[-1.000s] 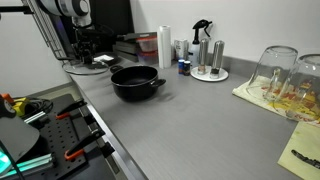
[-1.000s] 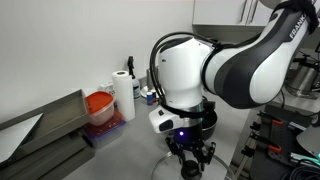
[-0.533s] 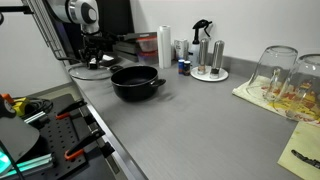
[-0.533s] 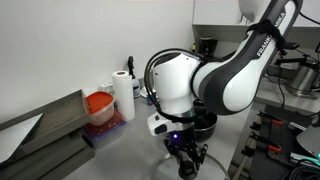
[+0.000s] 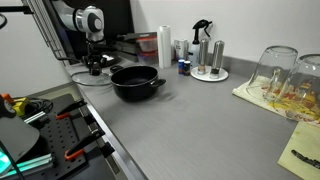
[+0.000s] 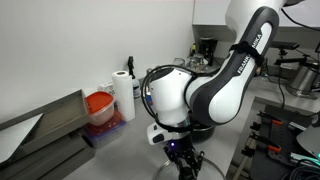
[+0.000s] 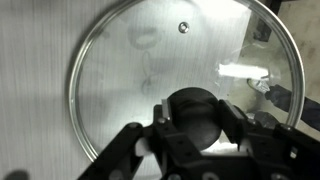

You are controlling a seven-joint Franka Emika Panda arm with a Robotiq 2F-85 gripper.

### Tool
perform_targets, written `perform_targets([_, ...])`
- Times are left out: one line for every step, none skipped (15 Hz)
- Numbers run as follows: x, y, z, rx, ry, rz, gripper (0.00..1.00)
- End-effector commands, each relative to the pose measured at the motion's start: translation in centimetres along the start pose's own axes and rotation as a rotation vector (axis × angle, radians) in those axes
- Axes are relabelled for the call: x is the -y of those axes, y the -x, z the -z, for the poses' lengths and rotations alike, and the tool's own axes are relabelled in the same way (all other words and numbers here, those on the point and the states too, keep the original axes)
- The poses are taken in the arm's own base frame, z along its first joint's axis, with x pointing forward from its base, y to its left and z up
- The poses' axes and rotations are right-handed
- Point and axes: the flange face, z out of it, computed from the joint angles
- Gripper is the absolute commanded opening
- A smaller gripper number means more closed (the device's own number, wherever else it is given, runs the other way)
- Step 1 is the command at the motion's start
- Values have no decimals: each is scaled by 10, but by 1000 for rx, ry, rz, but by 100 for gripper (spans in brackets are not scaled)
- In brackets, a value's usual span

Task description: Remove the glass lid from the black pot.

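The lid should go down onto the grey counter before I release the knob, and my gripper should move in from the counter's edge.
The glass lid (image 7: 130,70) fills the wrist view, and grey counter shows through the glass. Its black centre knob (image 7: 196,128) sits between my fingers. My gripper (image 7: 196,110) is shut on the knob, one finger (image 7: 158,112) pressed against each side. In an exterior view the gripper (image 5: 95,66) is low over the counter, left of the black pot (image 5: 135,82), and the lid (image 5: 86,75) is at counter level under it. The pot stands uncovered, with two short side handles. In an exterior view the gripper (image 6: 186,166) is at the bottom edge under the bulky arm.
A paper towel roll (image 5: 164,45), a spray bottle (image 5: 203,30) and shakers on a round tray (image 5: 210,72) stand behind the pot. Upturned glasses (image 5: 280,72) sit on a cloth at the right. A red container (image 6: 100,105) stands by the wall. Tools (image 5: 40,110) lie past the counter's left edge.
The arm has gone down with the lid, from above the counter to counter level left of the pot. The pot has not moved.
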Motion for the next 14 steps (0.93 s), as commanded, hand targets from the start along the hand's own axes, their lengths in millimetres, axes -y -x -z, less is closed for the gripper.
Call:
perform_targets([-6, -8, 0, -2, 13, 12, 25])
perform_targets([-6, -8, -1, 0, 15, 12, 25])
perform_targets([-6, -7, -3, 4, 18, 12, 25])
perform_targets([-5, -6, -5, 5, 23, 14, 25])
perform_targets([-5, -5, -6, 5, 38, 15, 25])
perform_targets([-5, -4, -8, -2, 56, 13, 25])
perform_targets([-6, -2, -11, -10, 87, 11, 25])
perform_targets([-7, 0, -14, -19, 119, 8, 25])
perform_targets([-7, 2, -19, -23, 146, 9, 25])
perform_targets([-7, 4, -22, -24, 172, 12, 25])
perform_targets([-8, 6, -25, -27, 194, 15, 25])
perform_targets([-7, 8, -27, -30, 217, 22, 25])
perform_targets([-6, 10, -28, -30, 233, 27, 25])
perform_targets([-6, 12, -30, -33, 245, 31, 25])
